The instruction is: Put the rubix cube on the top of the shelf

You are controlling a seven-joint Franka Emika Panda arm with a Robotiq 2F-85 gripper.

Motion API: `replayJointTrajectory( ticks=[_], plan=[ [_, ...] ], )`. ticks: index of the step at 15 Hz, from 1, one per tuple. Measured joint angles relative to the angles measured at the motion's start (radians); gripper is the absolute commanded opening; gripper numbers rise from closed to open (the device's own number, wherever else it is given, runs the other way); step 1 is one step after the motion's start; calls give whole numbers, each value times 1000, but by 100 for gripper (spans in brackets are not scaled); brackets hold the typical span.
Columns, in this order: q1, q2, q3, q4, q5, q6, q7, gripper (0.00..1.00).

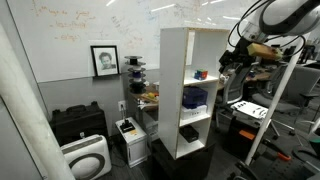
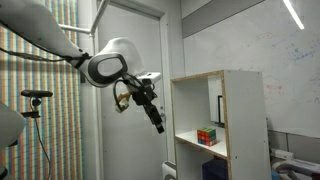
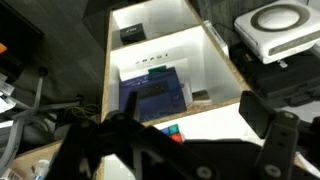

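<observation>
The robot's gripper is going to move outward through the open front of the shelf and close around the sides of the rubix cube [image 2: 207,135] [image 3: 171,131], which is outward of the gripper in the shelf's upper section.
The rubix cube [image 1: 200,73] sits in the upper compartment of the tall white shelf [image 1: 172,90], also seen in an exterior view [image 2: 207,137] on a board of the shelf [image 2: 245,110]. In the wrist view the cube [image 3: 171,131] peeks out just above the gripper body, on a white board of the shelf [image 3: 215,95]. My gripper [image 1: 232,60] hangs beside the shelf's open front at about the cube's height, apart from it. It is open and empty in both the exterior view [image 2: 158,125] and the wrist view [image 3: 195,108].
A large dark blue object [image 1: 195,97] [image 3: 155,92] fills the compartment below the cube, and a small black item [image 3: 132,33] lies lower still. A low black cabinet [image 1: 78,122] and a white appliance [image 1: 88,158] stand on the floor beside the shelf. A white pipe frame stands behind my arm.
</observation>
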Motion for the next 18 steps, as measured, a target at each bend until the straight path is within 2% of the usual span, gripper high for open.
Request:
replayJointTrajectory(
  ticks=[3,6,8,10,14,15,16,18],
  plan=[
    [-49,191,1,31,-43,236,2,100],
    [-94,383,38,99,-107,401,37,100],
    [-128,508,66,186,-165,440,82,100],
    [-134,612,65,290,-223,444,128,100],
    [-90,745,-11,480,-376,427,242,100],
    [-71,766,-34,515,-405,421,266,92],
    [-50,783,-55,546,-430,415,289,74],
    [-15,813,-79,590,-453,413,320,58]
  ],
)
